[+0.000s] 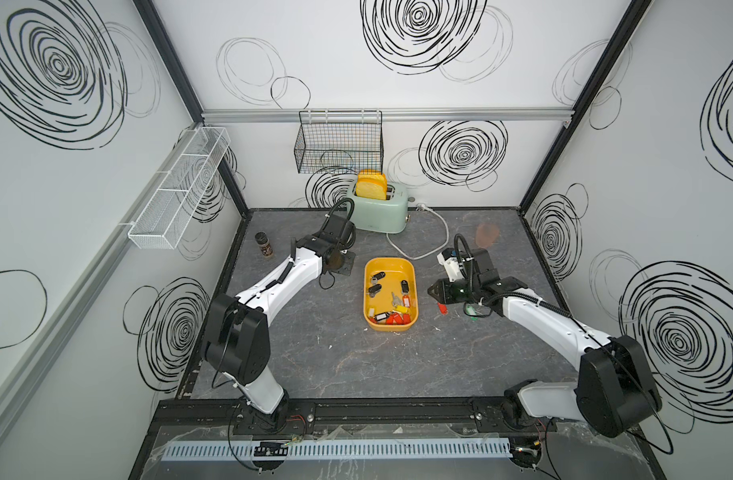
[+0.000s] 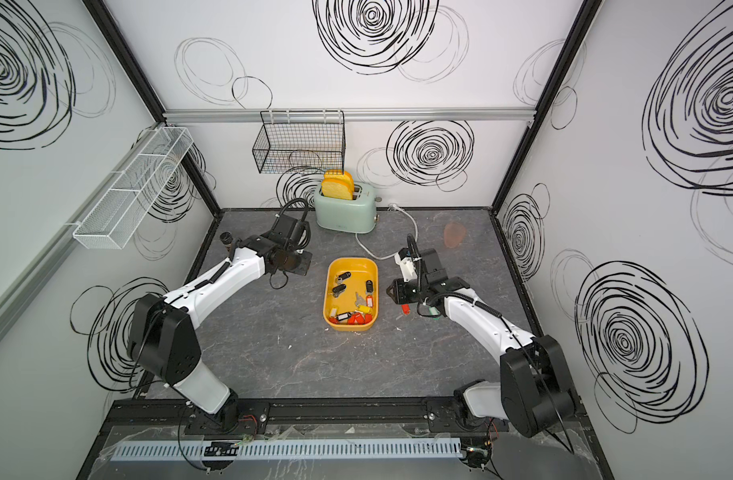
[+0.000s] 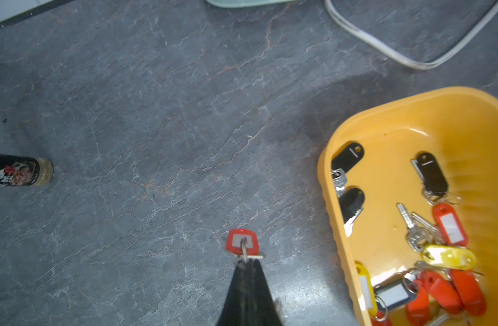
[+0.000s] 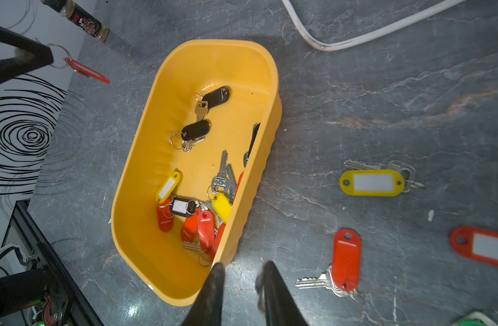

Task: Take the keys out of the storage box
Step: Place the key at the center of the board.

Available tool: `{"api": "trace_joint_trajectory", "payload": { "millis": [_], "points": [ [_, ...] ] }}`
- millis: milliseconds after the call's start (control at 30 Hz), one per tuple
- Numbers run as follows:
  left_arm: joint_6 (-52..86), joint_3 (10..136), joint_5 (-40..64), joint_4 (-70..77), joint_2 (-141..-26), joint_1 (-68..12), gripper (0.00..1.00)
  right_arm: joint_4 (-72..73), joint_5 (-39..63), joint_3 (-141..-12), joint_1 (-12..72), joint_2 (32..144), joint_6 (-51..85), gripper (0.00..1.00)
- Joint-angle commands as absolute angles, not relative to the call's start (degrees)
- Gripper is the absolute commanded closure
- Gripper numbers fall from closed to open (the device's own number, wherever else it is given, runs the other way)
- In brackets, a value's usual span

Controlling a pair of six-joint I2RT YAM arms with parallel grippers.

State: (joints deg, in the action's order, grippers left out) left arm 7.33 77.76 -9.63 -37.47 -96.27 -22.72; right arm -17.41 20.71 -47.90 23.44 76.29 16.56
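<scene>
My left gripper lowers closer to the yellow box [image 1: 391, 268] next and releases the ring on the bare tabletop beside it, since that clear spot lies below the gripper.
The yellow storage box [image 1: 391, 268] [image 2: 352, 266] lies mid-table and holds several keys [image 1: 391, 311] [image 4: 197, 209] with black, red and yellow tags. Left of the box, my left gripper [image 3: 246, 261] is shut on the ring of a red-tagged key [image 3: 242, 242] [image 4: 86, 70], which hangs above the bare table. My right gripper [image 4: 243, 266] [image 1: 433, 291] is open and empty, just outside the box's right wall [image 4: 259, 180]. On the table right of the box lie a yellow-tagged key [image 4: 372, 183], a red-tagged key [image 4: 346, 259] and another red tag [image 4: 482, 247].
A mint toaster [image 1: 377, 208] with bread stands at the back, its white cord [image 1: 435, 237] looping toward the box. A dark spice bottle [image 1: 265, 245] stands far left. A black wire basket [image 1: 339, 145] and a white mesh rack [image 1: 177, 191] hang on the walls.
</scene>
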Motion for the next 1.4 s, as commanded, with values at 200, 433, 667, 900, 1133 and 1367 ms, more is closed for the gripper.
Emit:
{"api": "trace_joint_trajectory", "payload": {
  "millis": [200,433,667,900,1133,1367],
  "points": [
    [8.90,75.69,-16.19,-36.45,-102.63,-23.81,1.00,-16.71,20.23,-49.27,23.71,77.06,17.24,0.72],
    [9.94,74.06,-15.34,-35.38,-104.90,-25.72,0.99,-16.85,20.18,-49.57,23.73,77.43,16.81,0.72],
    [10.87,73.13,-14.16,-34.80,-106.74,-27.93,0.97,-16.96,20.10,-49.62,23.72,77.67,16.48,0.72],
    [11.00,72.91,-12.70,-34.82,-106.36,-28.13,0.87,-17.04,19.98,-49.58,23.73,77.61,16.25,0.72],
    [11.32,73.64,-11.87,-36.47,-104.14,-28.58,0.72,-16.99,20.08,-49.90,23.71,77.74,16.10,0.72],
    [11.84,74.66,-9.24,-36.91,-100.76,-28.54,0.67,-17.27,19.92,-50.01,23.73,77.36,16.02,0.72]
  ]
}}
